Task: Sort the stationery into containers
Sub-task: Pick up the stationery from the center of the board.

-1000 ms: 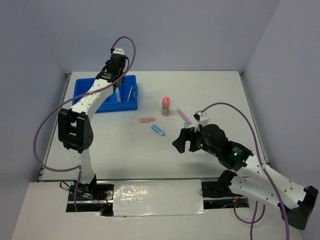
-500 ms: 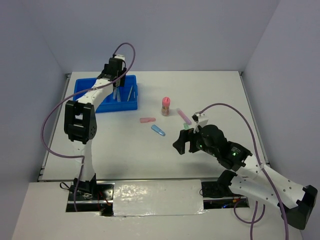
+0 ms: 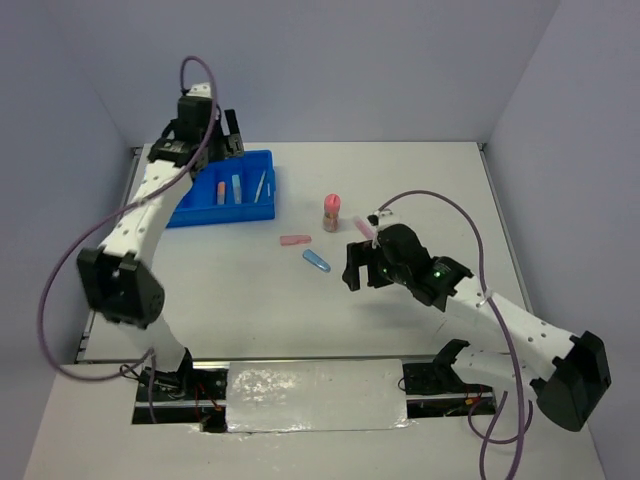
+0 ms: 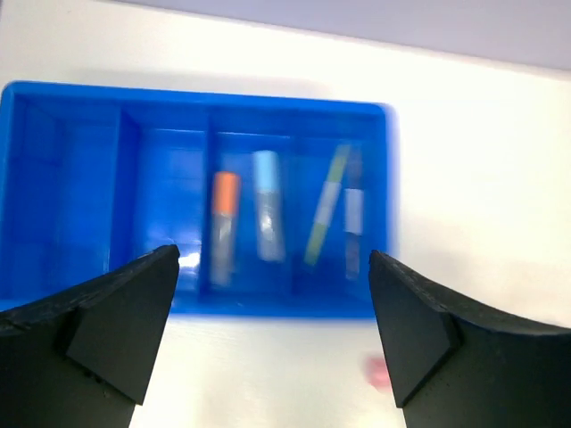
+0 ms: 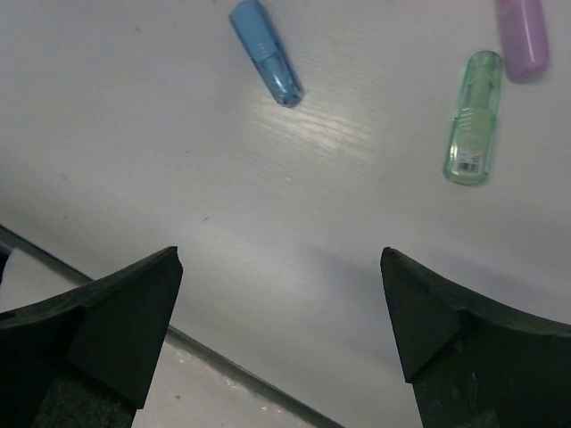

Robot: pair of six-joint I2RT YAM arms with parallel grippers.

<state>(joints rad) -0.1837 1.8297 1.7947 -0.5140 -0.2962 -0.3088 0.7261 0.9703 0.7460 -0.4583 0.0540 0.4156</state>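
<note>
The purple stick's near end (image 5: 526, 62) is farther outward than my right gripper's fingers and below them, so next I need to move my right gripper outward past the green stick (image 5: 473, 118) and lower it onto that end.
The blue tray (image 3: 255, 211) (image 4: 71, 178) stands at the back left. It holds an orange stick (image 4: 225, 227) (image 3: 220, 190), a light blue stick (image 4: 266, 218), a yellow-green pen (image 4: 326, 205) and a dark pen (image 4: 353, 218). My left gripper (image 3: 205, 140) (image 4: 277, 339) hangs open and empty above the tray's near edge. On the table lie a pink stick (image 3: 294, 240), a blue stick (image 3: 316, 260) (image 5: 266, 52), a green stick (image 5: 473, 118) and a purple stick (image 5: 522, 36). A pink-capped cylinder (image 3: 331, 211) stands upright. My right gripper (image 3: 362, 275) (image 5: 281, 321) is open, empty, just short of these sticks.
The tray's two leftmost compartments (image 4: 67, 205) hold nothing. Grey walls close the table at the back and both sides. The table's front edge (image 5: 107, 285) runs beneath my right gripper.
My left gripper opened and lifted back from the tray, leaving the orange stick in it. My right arm swung left, closer to the loose sticks, still open.
</note>
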